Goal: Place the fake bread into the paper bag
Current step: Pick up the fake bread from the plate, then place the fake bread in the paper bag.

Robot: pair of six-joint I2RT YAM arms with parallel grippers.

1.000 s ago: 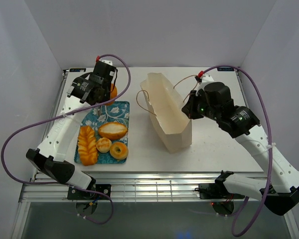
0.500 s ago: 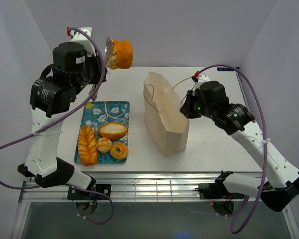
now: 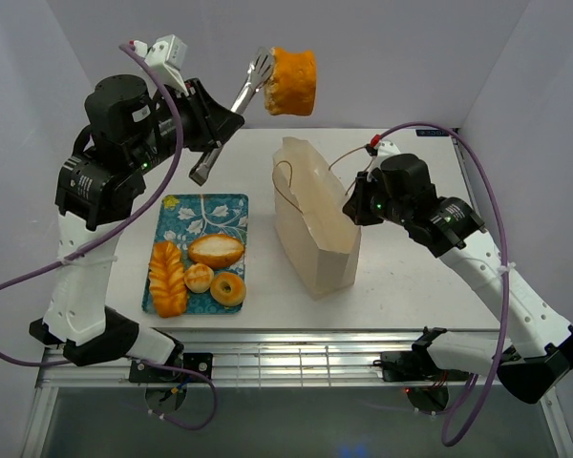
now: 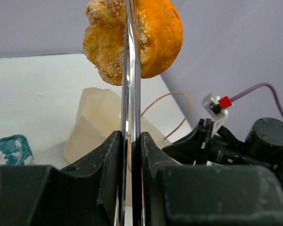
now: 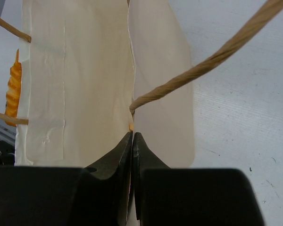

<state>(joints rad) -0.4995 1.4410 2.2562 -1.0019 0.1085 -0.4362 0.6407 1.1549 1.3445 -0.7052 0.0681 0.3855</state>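
Note:
I will next move my left gripper back and toward my right gripper, to bring the pastry point(image 3: 292, 81) over the opening of the paper bag.
A sugared round pastry point(image 3: 292, 81) of the fake bread hangs high in the air, pinched in metal tongs point(image 3: 241, 103). My left gripper point(image 3: 225, 122) is shut on those tongs point(image 4: 131, 94), and the pastry point(image 4: 134, 37) is up and left of the paper bag's mouth. The tan paper bag point(image 3: 311, 221) stands mouth-up at mid table. My right gripper point(image 3: 353, 204) is shut on the bag's right rim point(image 5: 132, 113) below a cord handle point(image 5: 203, 66). A braided loaf point(image 3: 168, 277), an oval roll point(image 3: 216, 250), a small bun point(image 3: 200, 278) and a ring bagel point(image 3: 228, 287) lie on the tray.
The teal floral tray point(image 3: 206, 212) lies left of the bag on the white table point(image 3: 420, 277). White walls close in the back and both sides. A metal rail point(image 3: 286, 358) runs along the near edge.
My left arm has lifted the pastry higher up and rightward toward the bag. The right gripper, still gripping the rim, has drawn the bag more upright.

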